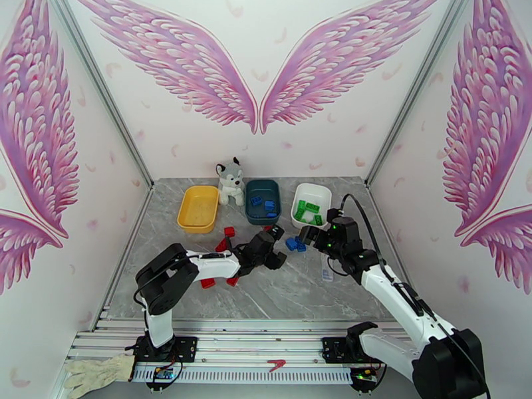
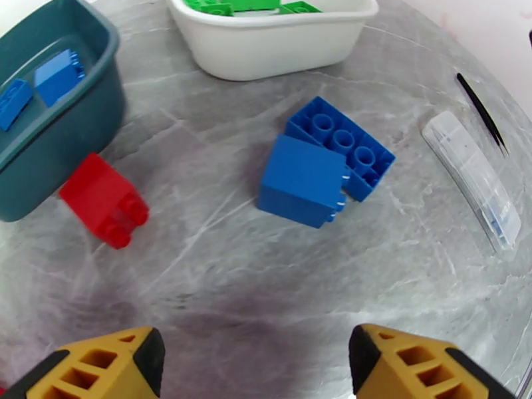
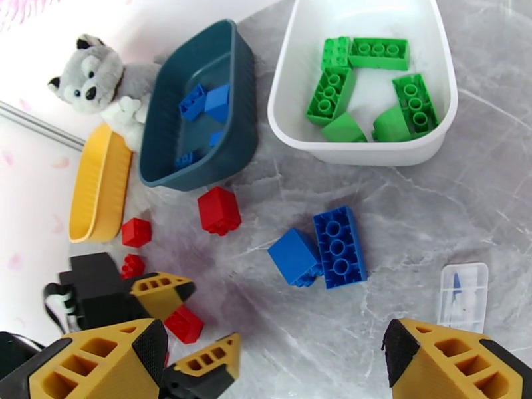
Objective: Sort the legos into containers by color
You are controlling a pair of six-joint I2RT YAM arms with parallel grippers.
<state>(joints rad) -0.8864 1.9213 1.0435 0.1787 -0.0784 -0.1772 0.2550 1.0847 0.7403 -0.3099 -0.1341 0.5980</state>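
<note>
The robot's left gripper will next reach outward and down, straddle the nearer blue lego and close, since that lego is outward and below the gripper, still beyond its open fingers.
Two blue legos [image 2: 302,181] [image 3: 319,251] [image 1: 294,244] lie side by side on the grey table, in front of the white tray [image 3: 282,74]. My left gripper [image 2: 258,367] [image 1: 274,250] is open, just short of them, with nothing between its fingers. My right gripper [image 3: 272,367] [image 1: 310,235] hangs open above the same pair. Several green legos [image 3: 372,88] sit in the white tray and several blue ones [image 3: 206,104] in the teal tray [image 1: 263,211]. A red lego [image 2: 103,199] [image 3: 218,211] rests beside the teal tray. More red legos [image 1: 226,239] lie near the yellow tray [image 1: 198,224].
A husky plush [image 1: 230,181] stands between the yellow and teal trays at the back. A clear plastic case [image 2: 473,187] [image 3: 462,294] lies right of the blue pair. Two red legos [image 1: 219,282] sit under the left forearm. A glove [image 1: 93,374] lies off the table's front left.
</note>
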